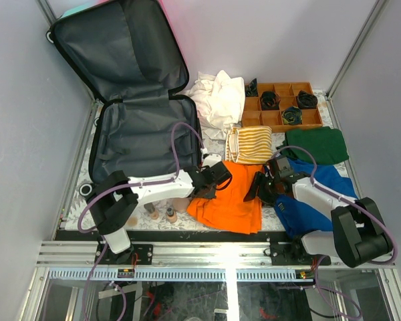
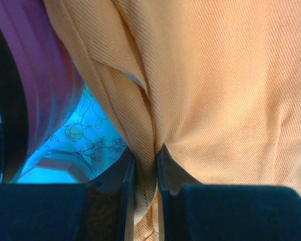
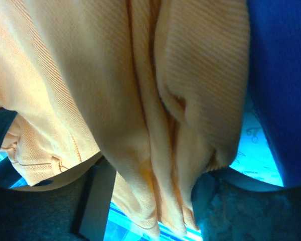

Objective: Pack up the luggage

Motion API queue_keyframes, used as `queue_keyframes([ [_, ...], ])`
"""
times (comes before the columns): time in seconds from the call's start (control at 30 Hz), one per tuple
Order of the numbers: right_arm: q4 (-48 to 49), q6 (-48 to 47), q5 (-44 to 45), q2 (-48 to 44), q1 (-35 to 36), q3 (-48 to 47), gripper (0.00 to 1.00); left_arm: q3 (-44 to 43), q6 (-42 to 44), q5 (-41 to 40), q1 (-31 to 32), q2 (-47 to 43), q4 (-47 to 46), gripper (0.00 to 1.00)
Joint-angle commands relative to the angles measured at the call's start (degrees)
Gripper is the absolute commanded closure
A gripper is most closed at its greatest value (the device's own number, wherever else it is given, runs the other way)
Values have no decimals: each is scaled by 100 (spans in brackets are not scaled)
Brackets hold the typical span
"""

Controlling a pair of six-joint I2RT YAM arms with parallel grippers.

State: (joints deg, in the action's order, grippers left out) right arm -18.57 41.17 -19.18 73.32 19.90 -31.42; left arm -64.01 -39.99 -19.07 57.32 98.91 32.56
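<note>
The luggage's bare lining (image 1: 122, 136) lies to the left of my left gripper in the top view, so I will next move up and outward over it and lower the garment's fold to release it.
The luggage (image 1: 142, 144) lies open at the left with its dark grey lining up and its lid leaning on the back wall. Its pink shell (image 2: 42, 85) shows in the left wrist view. An orange garment (image 1: 228, 200) lies crumpled on the table in front of both arms. My left gripper (image 1: 220, 175) (image 2: 145, 156) is shut on a fold of the garment's left edge (image 2: 215, 90). My right gripper (image 1: 258, 188) (image 3: 153, 188) stands open around hanging folds of the garment (image 3: 155, 100) at its right edge, and a gap shows beside the left finger.
A blue garment (image 1: 317, 194) lies under my right arm, with a green one (image 1: 314, 144) behind it. A yellow-striped pouch (image 1: 249, 144) and a white cloth (image 1: 214, 97) lie mid-table. An orange compartment tray (image 1: 276, 118) is at the back right. Small bottles (image 1: 162, 214) stand by the luggage's front.
</note>
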Motion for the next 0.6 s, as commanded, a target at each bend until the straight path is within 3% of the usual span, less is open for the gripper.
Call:
queue_keyframes([
  [0.0, 577, 135, -82, 256, 119, -6, 46, -290, -32, 73, 230, 46, -298, 100],
  [0.2, 84, -141, -118, -55, 121, -548, 97, -573, 243, -155, 372, -38, -373, 100],
  [0.57, -988, -277, 56, -1430, 116, -1176, 100, -1034, 998, -699, 487, -682, -628, 100],
])
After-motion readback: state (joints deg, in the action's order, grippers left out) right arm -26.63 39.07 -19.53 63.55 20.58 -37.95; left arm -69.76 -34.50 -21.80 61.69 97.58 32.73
